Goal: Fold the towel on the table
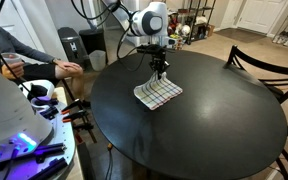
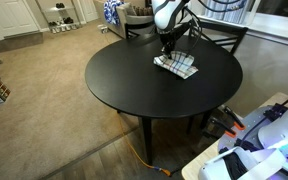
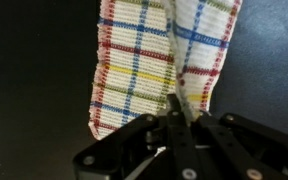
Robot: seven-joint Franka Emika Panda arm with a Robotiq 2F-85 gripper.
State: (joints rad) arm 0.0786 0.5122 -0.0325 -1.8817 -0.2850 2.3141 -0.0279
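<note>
The towel's raised fold hangs from the gripper's closed fingers above the towel's flat part [image 1: 162, 91] [image 3: 144, 75], so the robot will lower its gripper onto that flat part and let go of the fold.
The towel [image 1: 159, 93] is a small white cloth with a plaid grid, lying on the round black table [image 1: 214, 130] toward its far side; it also shows in the other exterior view [image 2: 177, 66]. My gripper [image 1: 159, 72] hangs right over it [image 2: 168, 48]. In the wrist view the gripper [image 3: 184, 112] is shut on a pinched fold of the towel [image 3: 134, 70], which rises between the fingertips while the rest lies flat on the table [image 3: 34, 80].
Dark wooden chairs [image 1: 269, 60] stand at the table's far edge. A person's hand [image 1: 69, 68] rests beside the table at a desk with equipment [image 1: 24, 140]. A cable [image 2: 134, 150] runs on the carpet under the table.
</note>
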